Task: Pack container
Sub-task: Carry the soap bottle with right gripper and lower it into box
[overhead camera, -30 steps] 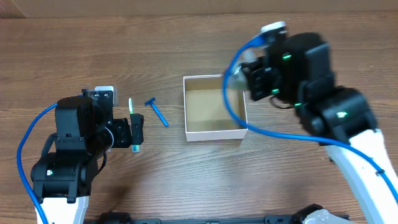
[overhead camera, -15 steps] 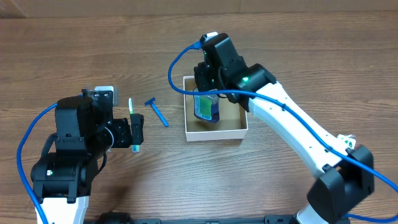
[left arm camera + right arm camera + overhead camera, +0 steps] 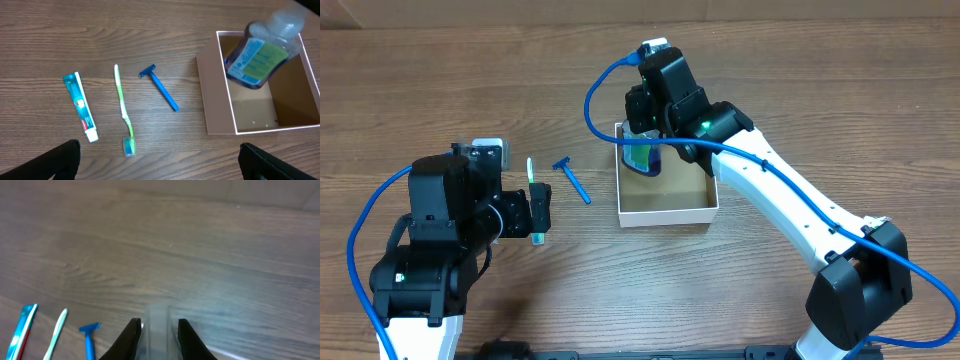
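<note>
My right gripper is above the container's open brown inside, so next it should lower the tilted bottle in by the container's far side and release the bottle's clear cap.
The container (image 3: 665, 214), a small white-walled box with a brown inside, sits mid-table and also shows in the left wrist view (image 3: 215, 97). My right gripper (image 3: 647, 135) is shut on the clear cap of a mouthwash bottle (image 3: 642, 158) with blue liquid and a blue-green label. The bottle hangs tilted over the container's far left corner (image 3: 257, 55). In the right wrist view the cap (image 3: 159, 327) sits between the fingers (image 3: 159, 340). My left gripper (image 3: 538, 212) is open and empty, left of the container, with the fingertips wide apart (image 3: 160, 167).
On the wood table left of the container lie a blue razor (image 3: 572, 180) (image 3: 159, 88), a green toothbrush (image 3: 531, 170) (image 3: 123, 111) and a teal toothpaste tube (image 3: 80, 106). All three show at the lower left of the right wrist view (image 3: 89, 337).
My right arm has swung in from the right with the bottle. It then shifted it from the container's middle toward the far left corner. The left arm has not moved.
</note>
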